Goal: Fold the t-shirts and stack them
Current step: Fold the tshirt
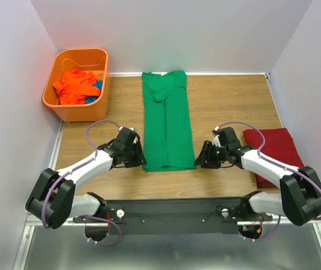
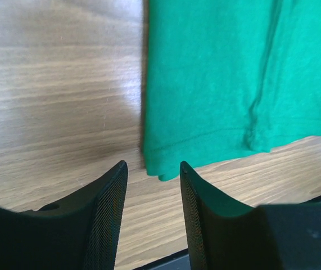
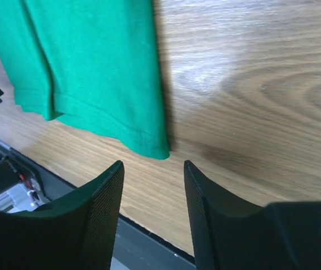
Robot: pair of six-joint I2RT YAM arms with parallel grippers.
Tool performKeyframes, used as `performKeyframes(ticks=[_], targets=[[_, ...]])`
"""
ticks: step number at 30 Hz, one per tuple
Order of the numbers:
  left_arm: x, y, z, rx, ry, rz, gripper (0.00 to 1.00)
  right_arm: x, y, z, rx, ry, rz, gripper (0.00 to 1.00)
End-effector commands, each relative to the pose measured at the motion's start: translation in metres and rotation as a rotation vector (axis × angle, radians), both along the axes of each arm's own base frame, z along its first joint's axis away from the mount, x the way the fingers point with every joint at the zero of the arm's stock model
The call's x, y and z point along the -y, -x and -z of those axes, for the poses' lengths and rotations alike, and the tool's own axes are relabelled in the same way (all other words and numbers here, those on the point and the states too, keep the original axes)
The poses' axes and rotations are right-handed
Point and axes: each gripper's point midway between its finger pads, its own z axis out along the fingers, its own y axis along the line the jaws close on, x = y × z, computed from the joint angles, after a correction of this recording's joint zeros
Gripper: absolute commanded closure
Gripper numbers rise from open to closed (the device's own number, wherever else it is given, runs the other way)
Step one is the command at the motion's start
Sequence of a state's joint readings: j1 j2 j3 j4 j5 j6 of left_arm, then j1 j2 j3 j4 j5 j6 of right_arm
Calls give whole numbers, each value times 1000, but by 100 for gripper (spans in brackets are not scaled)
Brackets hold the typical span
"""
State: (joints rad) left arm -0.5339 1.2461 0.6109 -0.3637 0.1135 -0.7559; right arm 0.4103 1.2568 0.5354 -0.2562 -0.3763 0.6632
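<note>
My left gripper will move down and toward the green t-shirt next, onto the corner of the t-shirt's hem beside the gripper.
A bright green t-shirt (image 1: pixel 167 121) lies on the table, folded lengthwise into a long strip, collar far, hem near. My left gripper (image 1: pixel 140 156) is open and empty beside the hem's near left corner (image 2: pixel 159 169). My right gripper (image 1: pixel 199 157) is open and empty beside the hem's near right corner (image 3: pixel 159 151). A dark red t-shirt (image 1: pixel 272 152) lies folded at the right, under my right arm. An orange t-shirt (image 1: pixel 76 86) is crumpled inside the basket.
An orange plastic basket (image 1: pixel 103 84) stands at the far left, holding the orange shirt and some blue cloth (image 1: pixel 96 88). White walls close in the table on three sides. A black rail (image 1: pixel 171 209) runs along the near edge.
</note>
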Motion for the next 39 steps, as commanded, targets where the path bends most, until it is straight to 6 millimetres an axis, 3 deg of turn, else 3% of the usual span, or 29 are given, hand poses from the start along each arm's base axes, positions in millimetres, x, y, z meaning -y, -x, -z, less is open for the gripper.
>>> performKeyframes(ticks=[1,8,26,31,36,39], targets=[[8,4,5,-18,52,10,49,5,-9,3,12,36,18,45],[13,8,17,-38,86,15,51,-2,-12,8,18,0,13,45],[16,22,36,-77,112,11,69,-8,-6,26,-29,-45,31,51],[21,27,38,-85,115,23,79,-9,-4,30,-45,-52,30,54],[23,31,36,-85,123,24,91,-8,0,32,-54,-51,30,73],[25,34,35,-84,128,28,99,-7,5,31,-52,-60,26,78]])
